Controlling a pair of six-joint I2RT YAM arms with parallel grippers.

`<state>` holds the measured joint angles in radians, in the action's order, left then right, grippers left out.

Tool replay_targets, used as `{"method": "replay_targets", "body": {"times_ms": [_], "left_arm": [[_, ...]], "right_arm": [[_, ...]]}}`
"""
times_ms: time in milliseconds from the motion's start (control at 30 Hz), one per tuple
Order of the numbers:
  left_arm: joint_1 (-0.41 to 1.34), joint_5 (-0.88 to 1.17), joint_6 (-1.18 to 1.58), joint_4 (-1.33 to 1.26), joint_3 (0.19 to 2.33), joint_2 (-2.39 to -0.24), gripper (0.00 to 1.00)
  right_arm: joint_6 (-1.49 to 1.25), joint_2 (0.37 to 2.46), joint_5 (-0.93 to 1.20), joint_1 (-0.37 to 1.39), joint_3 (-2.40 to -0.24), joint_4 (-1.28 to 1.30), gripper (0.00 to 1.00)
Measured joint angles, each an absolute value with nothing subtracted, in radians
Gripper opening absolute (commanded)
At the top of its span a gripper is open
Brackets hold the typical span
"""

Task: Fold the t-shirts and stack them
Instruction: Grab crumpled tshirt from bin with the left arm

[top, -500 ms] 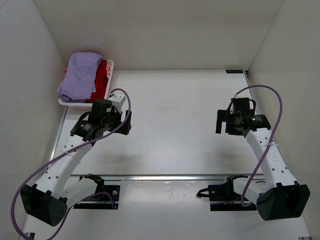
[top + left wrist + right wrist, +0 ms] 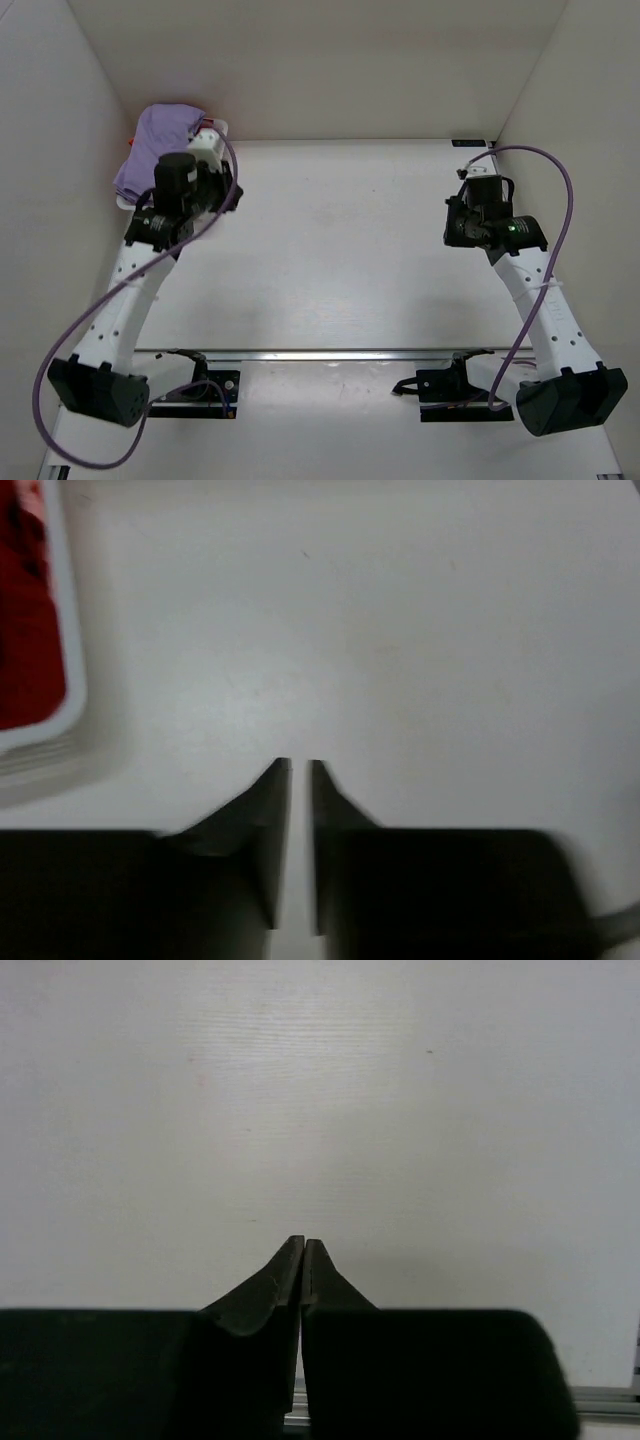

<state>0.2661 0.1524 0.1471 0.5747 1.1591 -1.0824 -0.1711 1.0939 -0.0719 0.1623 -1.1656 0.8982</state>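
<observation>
The lavender-purple t-shirt is on top in the tray. My left gripper will next move outward across the tray's rim, then down onto that t-shirt's far part [image 2: 171,122].
The lavender-purple t-shirt [image 2: 152,138] lies bunched on a white tray [image 2: 218,127] at the table's back left corner. The red t-shirt [image 2: 25,630] lies in that tray; in the top view my left arm covers nearly all of it. My left gripper [image 2: 299,765] hovers over bare table just right of the tray rim [image 2: 70,670]. Its jaws stand a narrow gap apart, with nothing between them. My right gripper [image 2: 303,1242] hangs over bare table on the right side, jaws pressed together and empty.
White walls enclose the table on the left, back and right. A metal rail [image 2: 330,353] runs along the near edge by the arm bases. Purple cables loop from both arms.
My left arm has swung up and left to the tray and now covers most of the red t-shirt. My right wrist has shifted slightly toward the back.
</observation>
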Motion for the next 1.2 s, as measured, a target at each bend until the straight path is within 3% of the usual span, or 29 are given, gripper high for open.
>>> {"method": "replay_targets", "body": {"times_ms": [33, 67, 133, 233, 333, 500, 867, 1000, 1067, 1133, 1167, 1200], "left_arm": [[0.243, 0.131, 0.141, 0.565, 1.22, -1.135, 0.74], [0.218, 0.102, 0.145, 0.552, 1.28, -1.187, 0.79], [0.163, 0.046, 0.154, 0.535, 1.396, -1.304, 0.91], [0.081, -0.008, 0.165, 0.522, 1.571, -1.504, 0.79], [0.022, -0.06, 0.17, 0.495, 1.71, -1.705, 0.78], [-0.017, -0.179, 0.138, 0.485, 1.843, -1.938, 0.88], [-0.073, -0.379, 0.041, 0.445, 2.007, -2.201, 0.89], [-0.102, -0.408, 0.04, 0.453, 2.032, -2.273, 0.8], [-0.108, -0.427, 0.039, 0.466, 2.033, -2.303, 0.67], [-0.109, -0.438, 0.043, 0.476, 2.046, -2.333, 0.3], [-0.108, -0.443, 0.042, 0.479, 2.053, -2.344, 0.24], [-0.107, -0.45, 0.041, 0.485, 2.059, -2.35, 0.06]], "right_arm": [[-0.175, 1.098, -0.066, 0.163, -1.17, 0.889, 0.1], [-0.174, 1.1, -0.058, 0.163, -1.175, 0.88, 0.3], [-0.173, 1.102, -0.037, 0.162, -1.177, 0.86, 0.38], [-0.162, 1.104, -0.008, 0.162, -1.182, 0.834, 0.46], [-0.152, 1.104, 0.012, 0.161, -1.186, 0.799, 0.49], [-0.147, 1.104, 0.049, 0.143, -1.176, 0.725, 0.52], [-0.162, 1.223, 0.115, 0.127, -1.123, 0.638, 0.51], [-0.165, 1.253, 0.117, 0.124, -1.123, 0.634, 0.51], [-0.166, 1.265, 0.116, 0.127, -1.123, 0.634, 0.51], [-0.169, 1.274, 0.113, 0.132, -1.123, 0.633, 0.5], [-0.17, 1.277, 0.11, 0.134, -1.123, 0.633, 0.49], [-0.174, 1.279, 0.109, 0.138, -1.123, 0.634, 0.49]]}}
